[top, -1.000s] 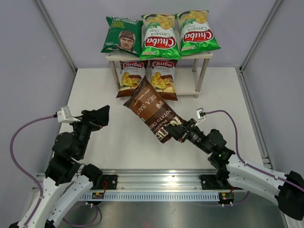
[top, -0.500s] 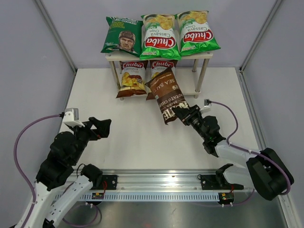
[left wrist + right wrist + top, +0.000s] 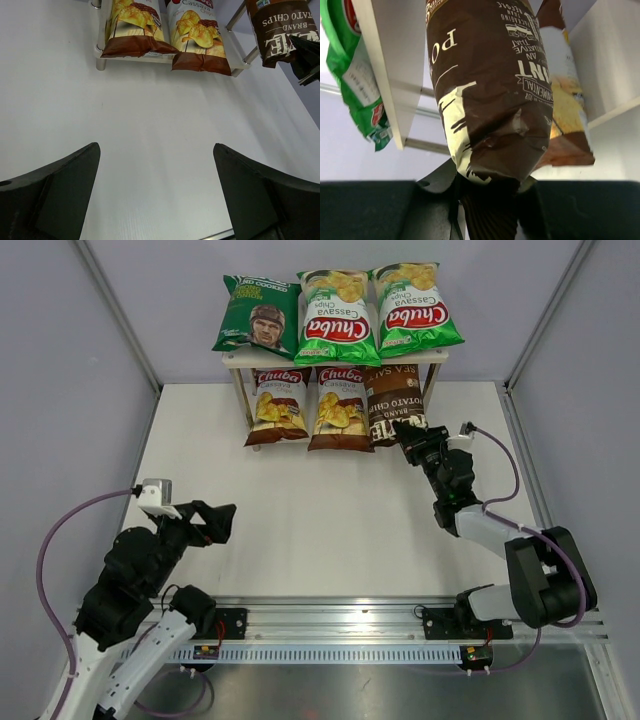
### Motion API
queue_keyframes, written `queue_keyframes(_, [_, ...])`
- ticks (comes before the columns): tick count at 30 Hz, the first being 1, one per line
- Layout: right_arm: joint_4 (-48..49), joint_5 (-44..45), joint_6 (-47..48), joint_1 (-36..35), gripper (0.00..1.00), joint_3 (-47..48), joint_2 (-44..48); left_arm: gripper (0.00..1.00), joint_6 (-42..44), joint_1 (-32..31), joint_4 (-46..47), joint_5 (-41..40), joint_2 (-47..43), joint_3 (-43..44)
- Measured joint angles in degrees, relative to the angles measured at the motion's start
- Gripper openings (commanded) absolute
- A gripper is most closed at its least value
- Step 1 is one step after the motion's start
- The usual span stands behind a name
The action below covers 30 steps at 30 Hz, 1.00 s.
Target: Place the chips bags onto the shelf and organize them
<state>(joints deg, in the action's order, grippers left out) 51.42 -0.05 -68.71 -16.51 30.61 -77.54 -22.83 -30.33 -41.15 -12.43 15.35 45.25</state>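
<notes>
My right gripper needs to go down and turn toward the lower board's open end to let go of the Kettle bag (image 3: pixel 490 90) there, because the bag's bottom seam is still hanging above the board.
The shelf (image 3: pixel 427 405) stands at the back. Its top board carries a dark green bag with a man's face (image 3: pixel 258 315) and two bright green Chuba bags (image 3: pixel 338 316) (image 3: pixel 415 308). Two brown-and-white Chuba bags (image 3: pixel 279 405) (image 3: pixel 341 408) lean in the lower tier. My right gripper (image 3: pixel 418 435) (image 3: pixel 490 187) is shut on the top seam of the dark brown Kettle bag (image 3: pixel 396 402) (image 3: pixel 490 90). The bag's far end reaches in under the top board (image 3: pixel 382 65), in the right slot. My left gripper (image 3: pixel 215 515) (image 3: pixel 155 146) hangs open over bare table at the near left.
Grey enclosure walls close in left, right and behind the shelf. A metal rail (image 3: pixel 340 625) with both arm bases runs along the near edge. Purple cables (image 3: pixel 495 455) loop off each wrist.
My right arm has carried the Kettle bag from mid-table back to the shelf's lower right slot, turning it lengthwise. The left arm drew back a little toward its base, still open.
</notes>
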Motion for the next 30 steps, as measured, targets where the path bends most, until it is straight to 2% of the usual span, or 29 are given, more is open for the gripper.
queue_keyframes(11, [-1.5, 6.7, 6.8, 0.7, 0.00, 5.8, -9.1, 0.99, 0.1, 0.0, 0.1, 0.3, -3.0, -0.8])
queue_keyframes(18, [-3.6, 9.9, 13.4, 0.7, 0.00, 9.2, -11.8, 0.99, 0.2, 0.0, 0.1, 0.9, -3.0, -0.9])
queue_keyframes(30, [-3.3, 9.6, 18.5, 0.7, 0.00, 12.1, -21.0, 0.99, 0.3, 0.0, 0.1, 1.3, -3.0, -0.9])
